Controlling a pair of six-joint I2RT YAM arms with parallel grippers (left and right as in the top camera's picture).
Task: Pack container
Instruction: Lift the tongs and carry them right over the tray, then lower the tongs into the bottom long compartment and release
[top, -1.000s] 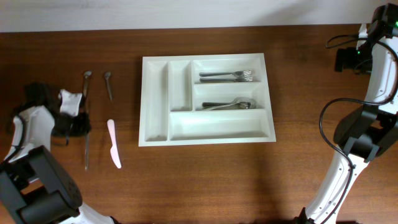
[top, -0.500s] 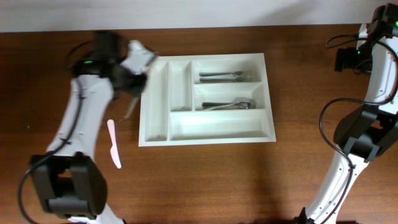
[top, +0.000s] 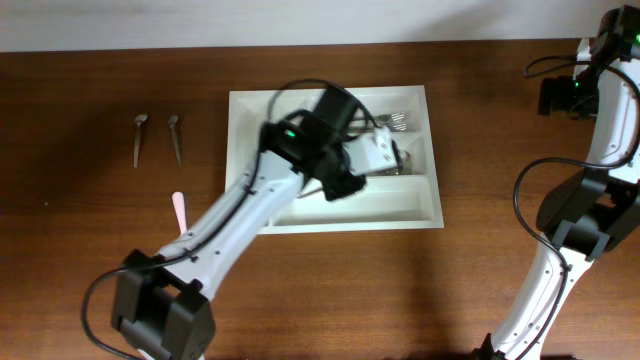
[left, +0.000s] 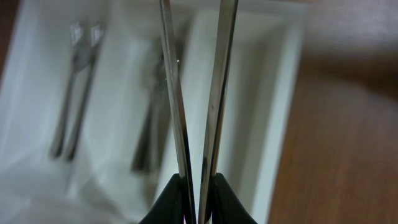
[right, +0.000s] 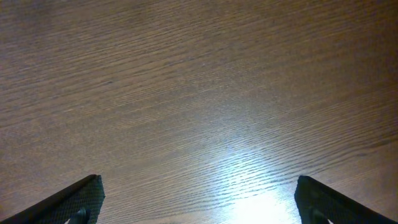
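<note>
Next, the left gripper moves back over the container's near long section (top: 358, 206) (left: 239, 107), since it is empty, then brings the slim metal tongs down in.
The white five-compartment container (top: 252, 160) lies mid-table. My left gripper (top: 345, 183) hovers over its right half, shut on slim metal tongs whose two arms stick out side by side from the jaws (left: 198, 205). In the left wrist view the container (left: 261, 93) lies below, blurred, with forks (left: 74, 93) in one long compartment and more cutlery (left: 149, 124) in the one beside it. The forks' tips (top: 398, 122) show in the overhead view. My right gripper (top: 556, 96) is at the far right edge, open and empty (right: 199, 199) over bare wood.
Two small metal spoons (top: 138, 138) (top: 175, 137) lie on the table left of the container. A pink plastic knife (top: 178, 205) lies below them, partly hidden by my left arm. The right arm's base and cable stand at the right edge (top: 570, 230).
My left arm has swung from the far left of the table, past the container's left edge, to over its right compartments. The metal tongs that lay beside the pink knife are gone from the table.
</note>
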